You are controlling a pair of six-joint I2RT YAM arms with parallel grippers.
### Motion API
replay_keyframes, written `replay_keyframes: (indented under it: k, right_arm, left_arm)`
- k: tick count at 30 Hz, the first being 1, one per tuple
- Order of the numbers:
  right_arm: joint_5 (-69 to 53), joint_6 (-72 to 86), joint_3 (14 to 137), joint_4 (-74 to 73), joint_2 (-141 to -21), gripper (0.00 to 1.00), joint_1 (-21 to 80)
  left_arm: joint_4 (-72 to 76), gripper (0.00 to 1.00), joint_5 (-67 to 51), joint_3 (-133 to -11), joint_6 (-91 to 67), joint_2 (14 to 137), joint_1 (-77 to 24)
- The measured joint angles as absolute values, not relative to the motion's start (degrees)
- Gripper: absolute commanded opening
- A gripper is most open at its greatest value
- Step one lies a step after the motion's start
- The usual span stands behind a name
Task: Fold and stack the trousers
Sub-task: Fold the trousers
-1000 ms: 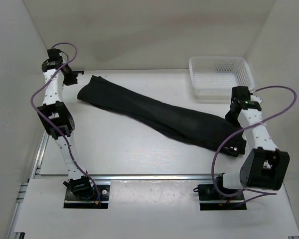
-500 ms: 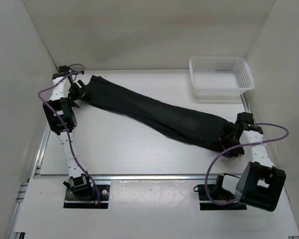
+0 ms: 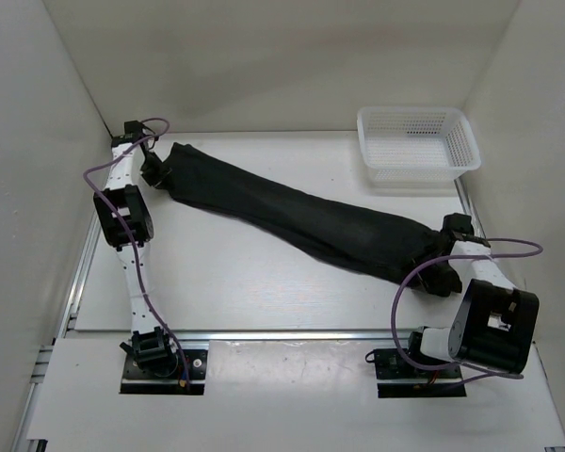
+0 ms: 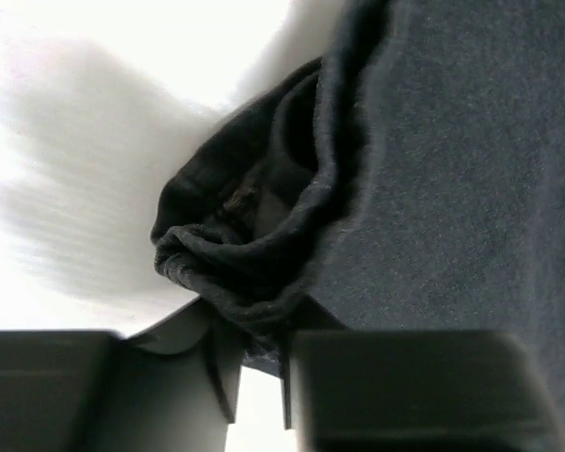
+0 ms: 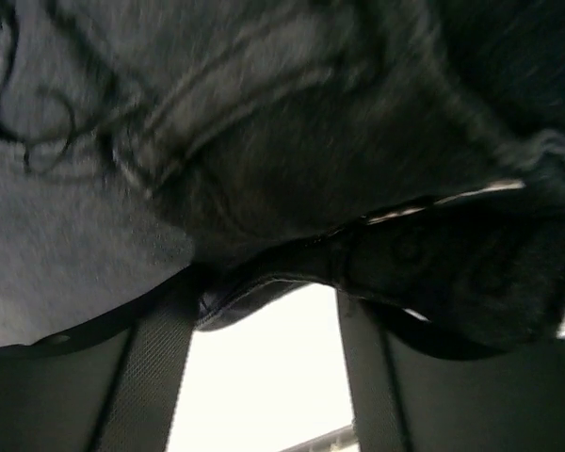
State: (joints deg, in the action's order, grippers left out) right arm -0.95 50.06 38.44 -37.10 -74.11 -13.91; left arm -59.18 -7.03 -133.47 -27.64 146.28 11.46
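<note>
My left gripper should next pull the bunched fold of cloth back toward its base, onto the table near the table's left edge, because the trousers (image 3: 301, 221) still lie diagonally across the table.
The black trousers (image 3: 301, 221) lie stretched out diagonally on the white table, from far left to near right. My left gripper (image 3: 158, 172) is at their far-left end. In the left wrist view it (image 4: 256, 344) is shut on a bunched fold of the cloth (image 4: 452, 188), with only a narrow gap between the jaws. My right gripper (image 3: 440, 273) is at the near-right end. In the right wrist view it (image 5: 264, 282) is open, jaws apart, with the hemmed edge of the trousers (image 5: 264, 141) lying across the fingertips.
A white mesh basket (image 3: 416, 141) stands at the far right corner. White walls close in the left, back and right sides. A metal rail (image 3: 282, 334) runs along the near edge in front of the arm bases.
Both arms have come down from raised poses onto the two ends of the trousers. The left gripper moved to the far-left end, the right gripper dropped to the near-right end. The trousers have hardly moved.
</note>
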Motion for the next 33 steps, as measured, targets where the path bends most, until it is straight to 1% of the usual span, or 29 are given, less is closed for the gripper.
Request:
replay_keyframes:
  k: [1,2,4,5,6,7,11,16,19,22,26,29,33]
  right_arm:
    - [-0.3,50.4,38.5,-36.4,-74.7,0.57,-13.9]
    - [0.4,50.6,38.6,-35.9,-75.2,0.45,-13.9]
    - [2.2,50.6,39.6,-35.7,-77.1,0.30,-13.9]
    - [3.0,50.4,40.6,-35.9,-78.3,0.20,-13.9]
    - [3.8,50.1,41.9,-35.9,-79.5,0.04,-13.9]
    - [4.8,49.8,43.2,-35.8,-80.5,0.00,-13.9]
    - [7.0,48.3,51.2,-36.0,-83.3,0.00,-14.6]
    - [6.9,46.9,62.7,-36.4,-82.7,0.00,-15.3]
    - [5.9,46.3,65.2,-36.2,-80.6,0.00,-15.1]
    - [5.5,46.7,63.2,-37.3,-78.1,0.00,-15.1]
    - [4.8,48.2,53.6,-38.9,-73.7,0.00,-16.1]
    - [4.6,48.8,47.5,-42.2,-69.4,0.00,-17.5]
    - [4.4,48.8,47.1,-45.1,-65.8,0.00,-18.8]
  left_arm:
    - [-59.5,0.10,-7.1,-134.1,-27.9,146.7,11.4]
    - [-59.9,0.10,-7.3,-135.3,-28.0,147.2,11.2]
    - [-60.6,0.10,-7.5,-137.4,-28.1,147.9,11.1]
    - [-60.9,0.10,-7.5,-138.0,-28.2,148.0,11.0]
    - [-61.5,0.10,-7.5,-138.7,-28.3,148.0,11.0]
    - [-61.7,0.10,-7.5,-139.4,-28.4,148.0,10.9]
    - [-62.8,0.10,-7.8,-140.1,-29.0,146.6,11.1]
    - [-64.9,0.10,-10.5,-140.1,-29.5,142.0,12.9]
    - [-65.4,0.10,-12.1,-138.9,-29.8,137.0,14.5]
    - [-65.0,0.10,-13.0,-134.3,-29.9,130.9,15.9]
    - [-64.5,0.10,-12.1,-123.3,-29.8,124.9,17.8]
    - [-64.9,0.10,-10.9,-115.8,-29.7,123.9,19.3]
    - [-66.9,0.10,-10.0,-113.2,-29.4,124.0,20.4]
